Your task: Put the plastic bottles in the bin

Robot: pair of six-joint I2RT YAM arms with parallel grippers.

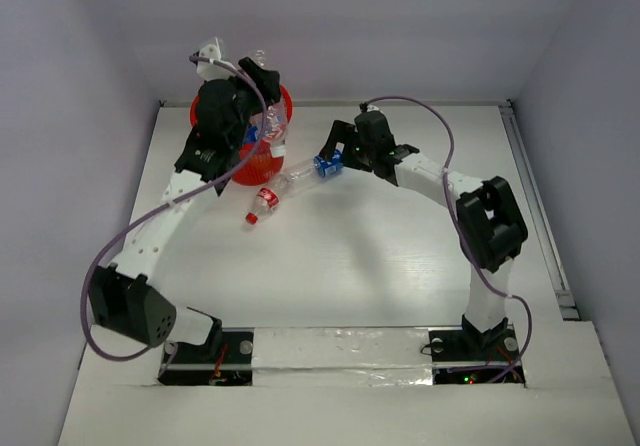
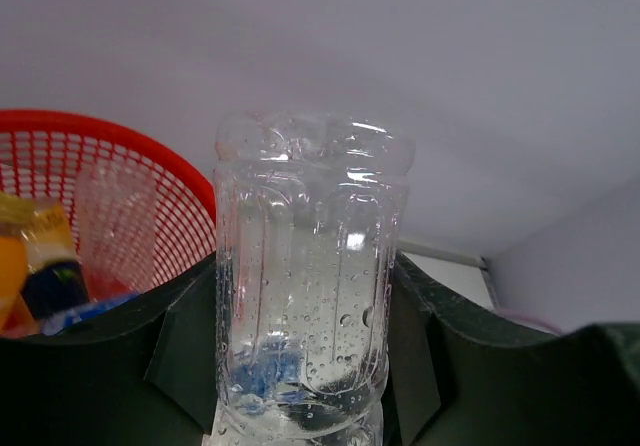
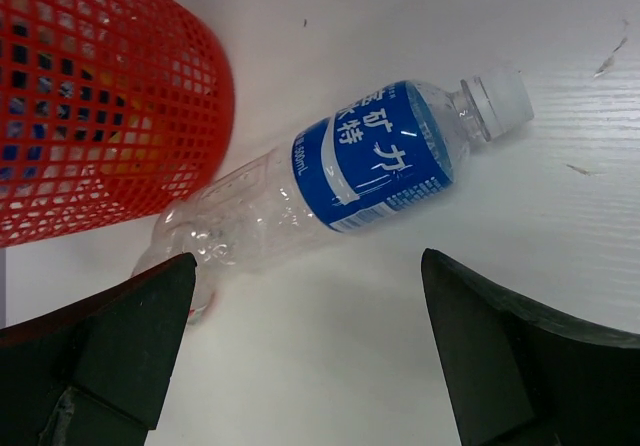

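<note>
I will move my left gripper to the left in its wrist view next, because the bin's opening [image 1: 251, 132] [image 2: 108, 231] is on that side. Then I will let go of the clear bottle over it.
My left gripper [image 1: 252, 78] hangs above the red mesh bin [image 1: 262, 166], shut on a clear plain bottle [image 2: 310, 256] that stands upright between its fingers [image 2: 180, 356]. In the left wrist view the bin [image 2: 120, 196] lies below and to the left, with an orange-filled bottle [image 2: 20, 266] inside. A blue-labelled bottle [image 3: 375, 156] lies on the table against the bin's wall [image 3: 100, 96]. My right gripper [image 3: 310, 336] hovers open just short of it, with nothing between its fingers. A red-labelled bottle [image 1: 262, 204] lies on the table in front of the bin.
The white table [image 1: 380, 256] is walled in by pale panels at the back and sides. The bin [image 1: 262, 166] stands at the back left with several bottles [image 1: 272, 126] in it. Both arm bases sit at the near edge.
</note>
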